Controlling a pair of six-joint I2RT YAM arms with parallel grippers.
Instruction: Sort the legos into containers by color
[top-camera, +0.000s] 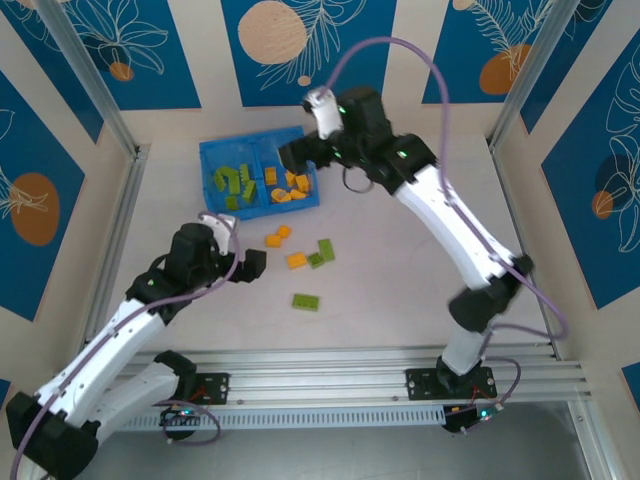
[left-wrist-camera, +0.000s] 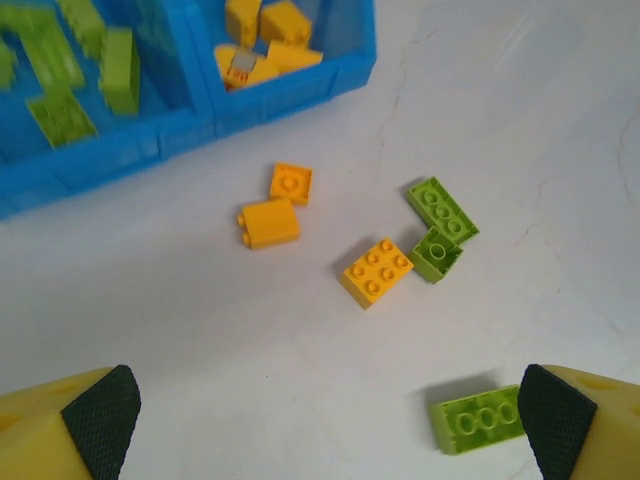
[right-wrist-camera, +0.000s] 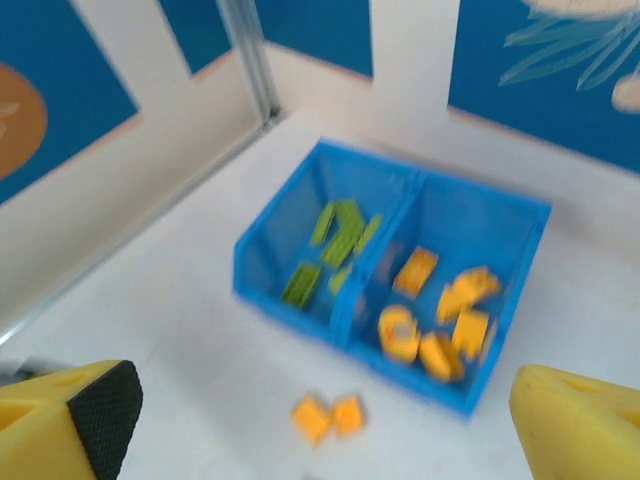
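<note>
The single green lego (top-camera: 306, 302) (left-wrist-camera: 480, 420) lies apart from the other loose legos, so the open left gripper needs to come back toward the base and down over it next.
The blue tray (top-camera: 207, 152) sits at the back of the table. Its left container holds lime green legos (top-camera: 236, 186), its right container orange-yellow legos (top-camera: 290, 186). Loose legos lie in front of it: two orange ones (top-camera: 278, 237), another orange one (top-camera: 296, 260), two green ones (top-camera: 322, 252) and a single green one (top-camera: 305, 301). My left gripper (top-camera: 250, 262) hangs open just left of the loose legos. In its wrist view the single green lego (left-wrist-camera: 478, 420) lies beside the right fingertip (left-wrist-camera: 555, 415). My right gripper (top-camera: 296, 158) is open and empty above the tray's right container (right-wrist-camera: 500, 240).
A metal frame post and rail (top-camera: 118, 215) run along the table's left side, and another post (top-camera: 515, 100) stands at the back right. Patterned blue and cream walls close in the back and sides. Bare tabletop (top-camera: 400, 290) stretches right of the loose legos.
</note>
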